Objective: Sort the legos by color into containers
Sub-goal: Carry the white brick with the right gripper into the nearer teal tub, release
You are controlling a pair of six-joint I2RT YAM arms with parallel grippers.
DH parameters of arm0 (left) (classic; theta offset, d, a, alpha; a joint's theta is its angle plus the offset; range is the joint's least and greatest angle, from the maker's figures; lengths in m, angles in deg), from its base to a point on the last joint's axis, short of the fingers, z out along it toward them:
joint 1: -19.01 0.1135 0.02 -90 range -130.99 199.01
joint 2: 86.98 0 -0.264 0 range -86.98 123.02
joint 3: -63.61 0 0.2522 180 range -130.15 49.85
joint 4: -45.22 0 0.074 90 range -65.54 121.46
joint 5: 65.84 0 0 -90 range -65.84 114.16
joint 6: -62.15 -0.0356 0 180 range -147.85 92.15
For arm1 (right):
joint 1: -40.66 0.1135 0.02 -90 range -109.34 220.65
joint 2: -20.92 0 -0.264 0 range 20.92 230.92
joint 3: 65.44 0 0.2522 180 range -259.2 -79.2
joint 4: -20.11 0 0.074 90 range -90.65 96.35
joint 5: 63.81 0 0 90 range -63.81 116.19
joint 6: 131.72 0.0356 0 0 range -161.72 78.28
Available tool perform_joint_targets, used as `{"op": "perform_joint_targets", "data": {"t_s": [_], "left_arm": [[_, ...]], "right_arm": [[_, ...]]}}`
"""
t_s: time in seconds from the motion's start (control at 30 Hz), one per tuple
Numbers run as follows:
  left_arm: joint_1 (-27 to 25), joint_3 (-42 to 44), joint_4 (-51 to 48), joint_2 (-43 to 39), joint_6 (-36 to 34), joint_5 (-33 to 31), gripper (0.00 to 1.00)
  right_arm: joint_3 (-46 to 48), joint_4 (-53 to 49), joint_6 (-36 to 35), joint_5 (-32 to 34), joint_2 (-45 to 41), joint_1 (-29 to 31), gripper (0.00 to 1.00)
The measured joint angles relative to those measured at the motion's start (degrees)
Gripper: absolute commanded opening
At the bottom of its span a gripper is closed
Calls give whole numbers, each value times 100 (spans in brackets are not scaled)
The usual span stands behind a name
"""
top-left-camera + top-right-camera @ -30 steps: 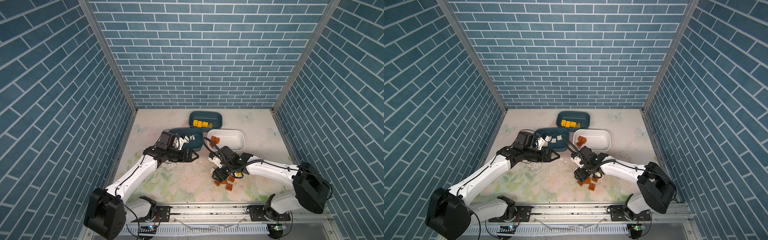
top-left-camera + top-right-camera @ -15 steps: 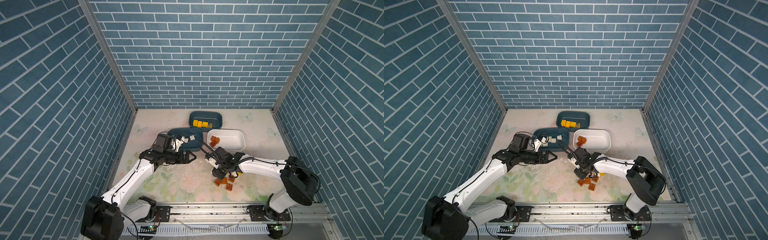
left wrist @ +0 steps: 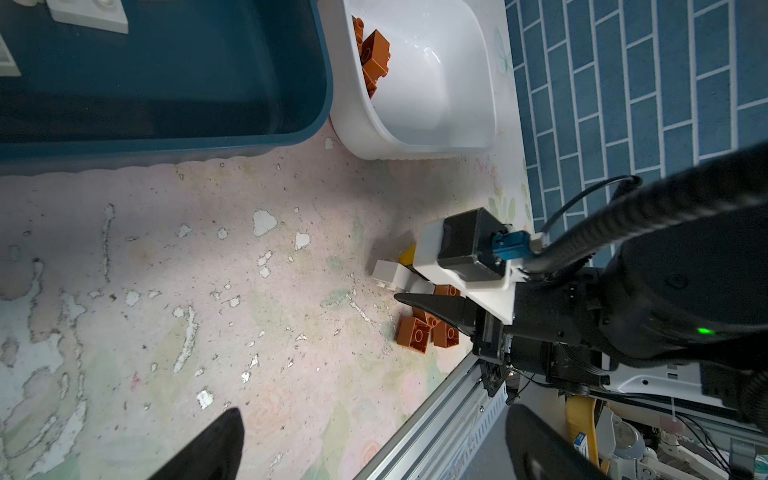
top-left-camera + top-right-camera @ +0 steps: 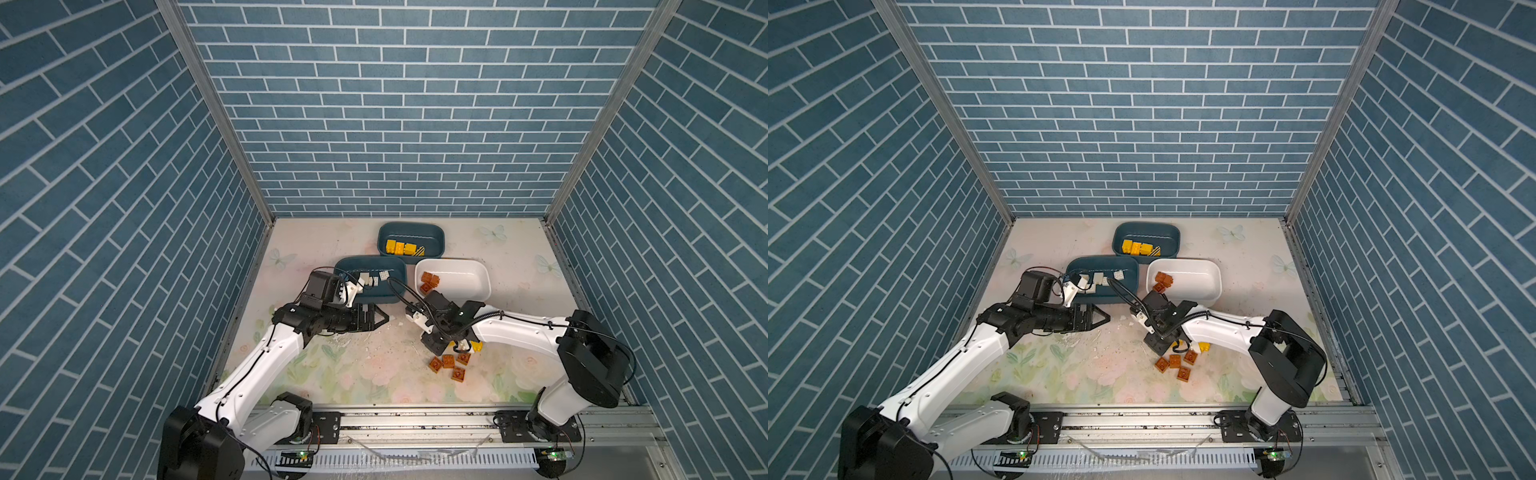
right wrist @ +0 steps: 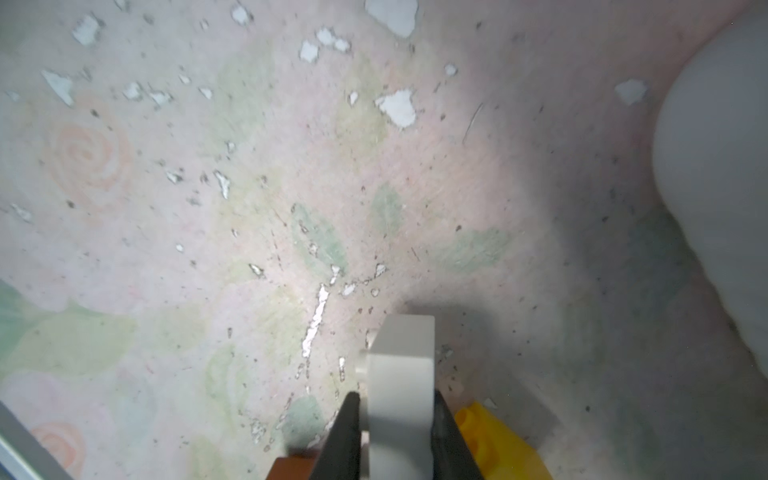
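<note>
My right gripper next moves up from the mat, outward and then down into the near teal container (image 4: pixel 385 289) to release its lego. White ones lie inside.
My right gripper (image 5: pixel 395 395) is shut on a white lego (image 5: pixel 401 374) low over the mat, beside a yellow lego (image 5: pixel 494 440). In both top views this gripper (image 4: pixel 434 341) (image 4: pixel 1156 340) hangs at the edge of several loose brown legos (image 4: pixel 449 363) (image 4: pixel 1177 363). My left gripper (image 4: pixel 382 320) (image 3: pixel 374 415) stands open and empty in front of the near teal container (image 4: pixel 370 298), which holds white legos (image 4: pixel 376 279). The back teal container (image 4: pixel 411 227) holds yellow legos (image 4: pixel 401 248). The white container (image 4: pixel 478 282) holds brown legos (image 4: pixel 428 282).
Blue brick-patterned walls close the cell on three sides. A metal rail (image 4: pixel 415 419) runs along the front edge of the floral mat (image 4: pixel 353 374). The right arm's cable (image 4: pixel 405 291) loops up near the two front containers.
My right gripper's jaws have closed on the white lego at the loose pile. The left gripper has stayed open and nearly in place.
</note>
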Motion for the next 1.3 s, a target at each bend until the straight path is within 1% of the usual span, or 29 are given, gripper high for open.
{"op": "perform_joint_targets", "data": {"t_s": [0.1,0.2,0.37,0.47,0.67,0.83,0.97,1.07,1.3], "left_arm": [[31,0,-63,-48,2,-2,100],[57,0,-131,-98,0,-24,99],[118,-4,-210,-210,2,-52,100],[179,-37,-260,-243,2,-68,100],[341,-133,-431,-332,-63,-87,100],[457,-201,-544,-369,-127,-87,100],[514,-229,-586,-369,-142,-85,100],[549,-238,-586,-369,-149,-85,100],[610,-238,-588,-367,-225,-81,99]], "right_arm": [[-251,-13,85,-94,-190,-81,10],[-562,81,234,-339,-369,-295,11],[-1202,437,511,-861,-249,-730,11],[-1746,678,660,-1152,155,-870,12],[-2804,1067,848,-1561,1296,-883,12],[-3571,1137,852,-1655,2184,-898,13],[-4113,1132,848,-1650,2776,-922,17],[-4404,1069,833,-1639,3086,-949,22],[-4690,721,802,-1604,3445,-990,24]]}}
